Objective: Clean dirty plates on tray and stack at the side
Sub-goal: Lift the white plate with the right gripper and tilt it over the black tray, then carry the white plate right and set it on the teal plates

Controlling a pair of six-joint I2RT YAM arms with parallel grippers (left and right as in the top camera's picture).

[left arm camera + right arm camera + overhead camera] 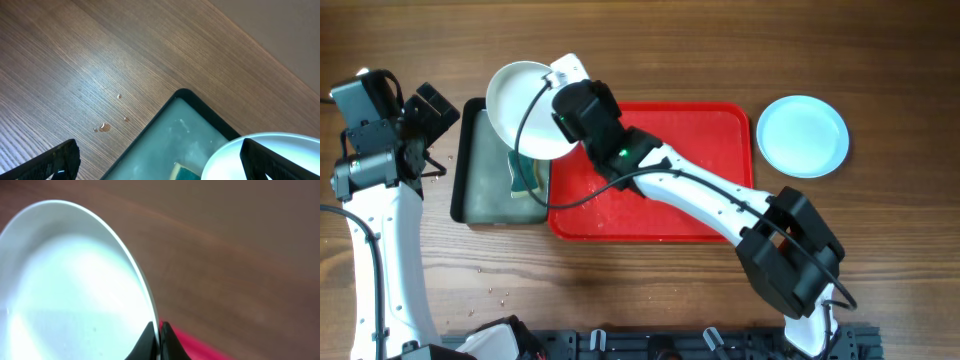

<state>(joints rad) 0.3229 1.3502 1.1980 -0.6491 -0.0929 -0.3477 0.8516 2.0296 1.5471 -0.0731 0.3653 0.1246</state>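
I need to move the white plate across the red tray next with my right gripper, then lower it onto the light cyan plate (pixel 802 137).
My right gripper (pixel 561 118) is shut on the rim of the white plate (pixel 518 100) and holds it tilted above the black tray (pixel 478 195), beside the red tray's (pixel 710 215) left end. In the right wrist view the fingers (pixel 157 336) pinch the plate's edge (pixel 65 290), with a strip of red tray (pixel 200 347) below. A light cyan plate (pixel 803 135) lies on the table right of the red tray. My left gripper (pixel 436 138) is open and empty, left of the black tray; its view (pixel 160 165) shows the white plate (pixel 227 160) by its right finger.
A green-yellow sponge (pixel 526 176) lies in the wet black tray and also shows in the left wrist view (pixel 184 173), beneath the tray's rim (pixel 186 94). Small drops of water lie on the wood (pixel 496 293) (pixel 103 127). My right arm stretches diagonally across the red tray.
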